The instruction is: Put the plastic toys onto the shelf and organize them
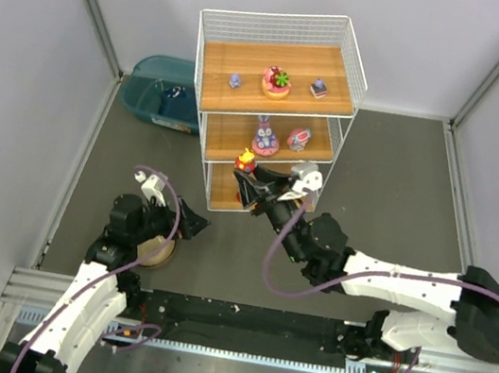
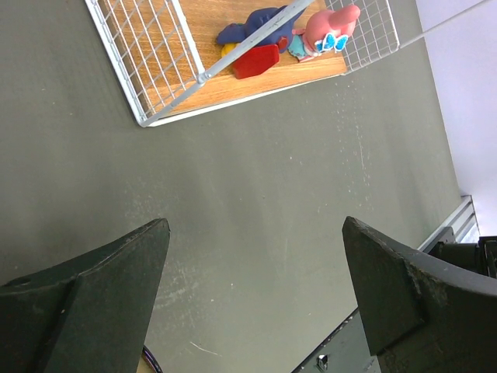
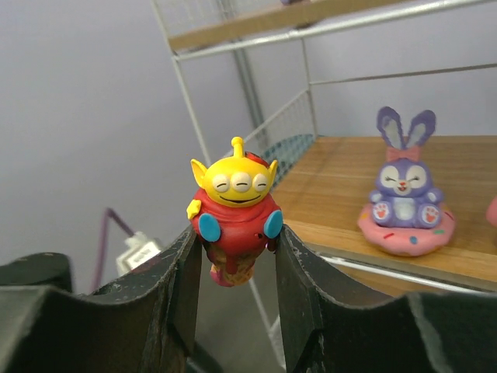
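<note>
The middle board (image 3: 349, 179) is bare beside the bunny, so my right gripper will next move outward and left in the top view and release the alien there.
The shelf (image 1: 281, 58) stands at the back centre. Its top board holds a pink flower-topped disc (image 1: 276, 82) between two tiny purple toys. The middle board holds the purple-eared bunny (image 1: 264, 136) and a pink toy (image 1: 299, 138). My right gripper (image 1: 249, 179) is shut on a red and yellow alien figurine (image 1: 246, 159) at the shelf's front left. In the right wrist view, the alien (image 3: 233, 214) sits pinched between the fingers, level with the middle board (image 3: 349, 179), left of the bunny (image 3: 404, 186). My left gripper (image 1: 194, 222) is open and empty over the floor (image 2: 256, 287).
A teal bin (image 1: 160, 90) sits left of the shelf. A tan bowl (image 1: 157, 252) lies under my left arm. In the left wrist view, a shelf corner (image 2: 155, 70) shows a pink figure (image 2: 330, 31) and a blue and red one (image 2: 256, 47) on a board.
</note>
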`<state>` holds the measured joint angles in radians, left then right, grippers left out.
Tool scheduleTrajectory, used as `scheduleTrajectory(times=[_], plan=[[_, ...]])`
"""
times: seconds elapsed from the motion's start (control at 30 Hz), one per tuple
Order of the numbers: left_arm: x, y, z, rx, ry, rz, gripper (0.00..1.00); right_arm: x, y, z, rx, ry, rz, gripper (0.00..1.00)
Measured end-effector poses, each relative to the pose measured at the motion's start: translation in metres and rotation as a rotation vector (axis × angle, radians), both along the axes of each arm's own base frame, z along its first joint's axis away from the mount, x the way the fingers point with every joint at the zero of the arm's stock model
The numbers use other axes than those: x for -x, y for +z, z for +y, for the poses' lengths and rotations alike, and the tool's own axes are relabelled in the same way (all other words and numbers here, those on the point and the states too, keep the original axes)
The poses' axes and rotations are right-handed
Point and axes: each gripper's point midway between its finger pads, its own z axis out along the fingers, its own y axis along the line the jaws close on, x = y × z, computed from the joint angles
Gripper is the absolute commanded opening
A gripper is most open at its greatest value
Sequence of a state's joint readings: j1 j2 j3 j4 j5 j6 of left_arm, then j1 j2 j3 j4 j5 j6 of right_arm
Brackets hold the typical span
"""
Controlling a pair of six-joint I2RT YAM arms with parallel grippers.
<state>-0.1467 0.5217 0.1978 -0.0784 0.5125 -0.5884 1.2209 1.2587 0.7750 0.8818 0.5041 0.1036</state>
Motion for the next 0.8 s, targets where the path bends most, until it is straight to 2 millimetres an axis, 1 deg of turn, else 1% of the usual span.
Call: scheduleTrajectory(times=[0.17,0.27,0.37,0.6,0.7,0.8], plan=[[0.0,0.0,0.0,-0.003,-0.005,-0.006,0.99,-0.017,-0.028,0.013,0.115,-0.09,-0.022,0.0],[0.0,0.002,0.0,-0.004,-0.006,-0.013,0.99,-0.023,-0.036,0.019,0.156,-0.131,-0.046,0.0],[0.001,0.004,0.0,-0.004,-0.008,-0.025,0.99,-0.027,-0.032,0.022,0.161,-0.162,-0.071,0.0],[0.0,0.008,0.0,-0.003,-0.004,-0.046,0.99,-0.034,0.001,0.018,0.108,-0.229,-0.127,0.0],[0.0,0.009,0.001,-0.004,0.001,-0.052,0.99,-0.037,0.004,0.021,0.112,-0.245,-0.138,0.0],[0.0,0.01,0.002,-0.005,0.004,-0.059,0.99,-0.042,-0.001,0.027,0.132,-0.252,-0.138,0.0]])
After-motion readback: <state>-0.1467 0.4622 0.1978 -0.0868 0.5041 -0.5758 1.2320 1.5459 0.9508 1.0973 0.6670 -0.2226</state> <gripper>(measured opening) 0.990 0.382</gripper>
